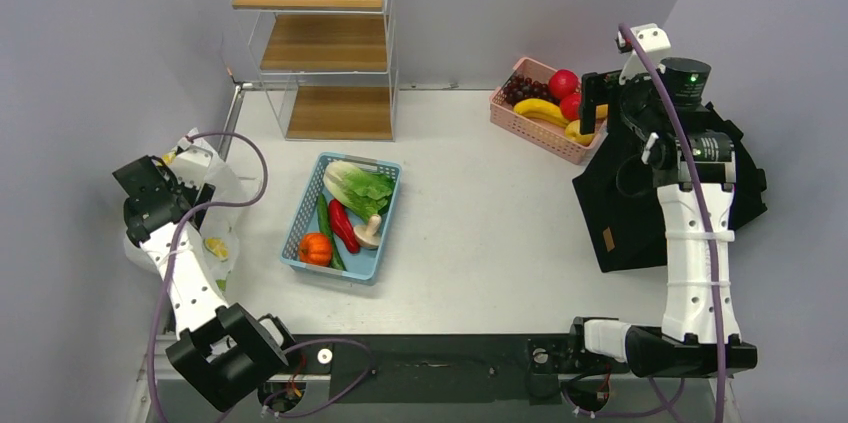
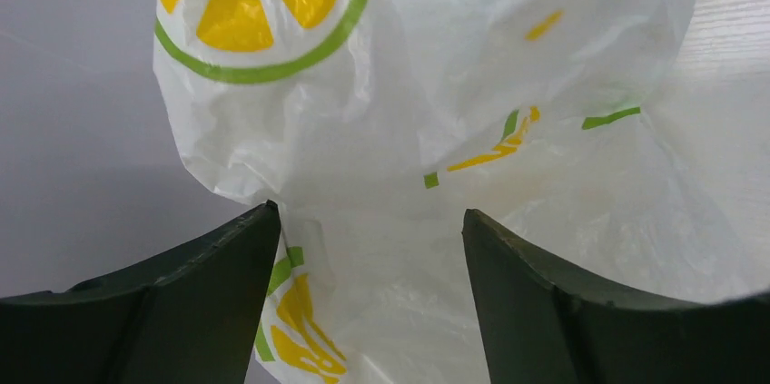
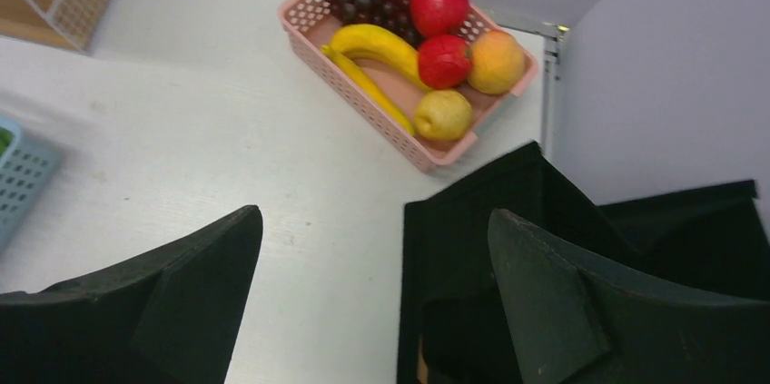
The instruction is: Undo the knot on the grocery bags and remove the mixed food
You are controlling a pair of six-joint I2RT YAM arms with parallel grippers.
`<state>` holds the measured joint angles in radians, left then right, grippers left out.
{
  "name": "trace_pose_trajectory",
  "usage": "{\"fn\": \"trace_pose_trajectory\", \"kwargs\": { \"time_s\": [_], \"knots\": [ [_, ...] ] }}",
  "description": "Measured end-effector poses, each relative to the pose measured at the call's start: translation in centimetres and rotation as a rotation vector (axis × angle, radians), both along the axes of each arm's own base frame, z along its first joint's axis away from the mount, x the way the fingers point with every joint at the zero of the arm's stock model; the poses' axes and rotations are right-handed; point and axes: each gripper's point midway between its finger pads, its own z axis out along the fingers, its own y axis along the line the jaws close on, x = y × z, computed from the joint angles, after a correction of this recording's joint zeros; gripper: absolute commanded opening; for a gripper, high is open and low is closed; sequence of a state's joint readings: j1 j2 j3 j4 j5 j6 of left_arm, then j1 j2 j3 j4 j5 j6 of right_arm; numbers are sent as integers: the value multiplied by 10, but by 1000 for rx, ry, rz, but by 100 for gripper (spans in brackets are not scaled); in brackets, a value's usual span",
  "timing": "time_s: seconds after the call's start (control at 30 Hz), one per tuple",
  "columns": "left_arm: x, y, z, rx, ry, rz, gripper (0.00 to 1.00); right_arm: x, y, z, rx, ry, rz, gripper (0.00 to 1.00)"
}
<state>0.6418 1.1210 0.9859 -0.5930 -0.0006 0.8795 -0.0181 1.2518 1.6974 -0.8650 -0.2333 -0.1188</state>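
My right gripper shifts over the black tote next, turns, and goes down onto the tote's raised edge, since most of the tote lies past one gripper finger.
The white grocery bag (image 1: 222,228) with yellow citrus prints lies crumpled at the table's left edge. It fills the left wrist view (image 2: 409,84). My left gripper (image 1: 190,198) (image 2: 370,221) is open, with its fingers either side of a fold of the bag. A small orange pumpkin (image 1: 315,248) lies in the blue basket. Red apples (image 3: 439,4) and an orange fruit (image 3: 496,62) lie in the pink basket. My right gripper (image 1: 595,103) (image 3: 374,216) is open and empty, above the table and the tote's edge. No snack packet shows.
The blue basket (image 1: 298,218) also holds lettuce, cucumber, red pepper and a mushroom. The pink basket (image 1: 530,133) (image 3: 363,121) holds grapes and a banana. A black tote (image 1: 620,213) (image 3: 472,248) lies under the right arm. A wooden shelf rack (image 1: 320,43) stands at the back.
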Motion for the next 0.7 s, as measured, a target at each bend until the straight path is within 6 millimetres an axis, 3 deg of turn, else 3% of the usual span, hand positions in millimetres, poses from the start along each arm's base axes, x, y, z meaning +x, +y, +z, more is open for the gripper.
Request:
{"fn": "trace_pose_trajectory", "kwargs": {
  "time_s": [0.17, 0.33, 0.47, 0.57, 0.63, 0.67, 0.7],
  "knots": [
    [6, -7, 24, 37, -31, -28, 76, -21, -32, 4, -125, 34, -123, 93],
    [22, -16, 80, 54, -116, -51, 78, -34, -75, 2, -195, 90, -271, 94],
    [41, -29, 132, 63, -216, -78, 80, -37, -113, -16, -218, 182, -380, 94],
    [53, -44, 154, 57, -264, -112, 81, -35, -136, -38, -221, 276, -425, 90],
    [58, -54, 155, 36, -269, -127, 81, -33, -147, -54, -212, 337, -437, 78],
    [60, -58, 154, 20, -268, -132, 81, -31, -151, -63, -204, 371, -434, 62],
    [62, -62, 153, 2, -262, -133, 81, -30, -153, -72, -191, 402, -428, 54]
  ]
}}
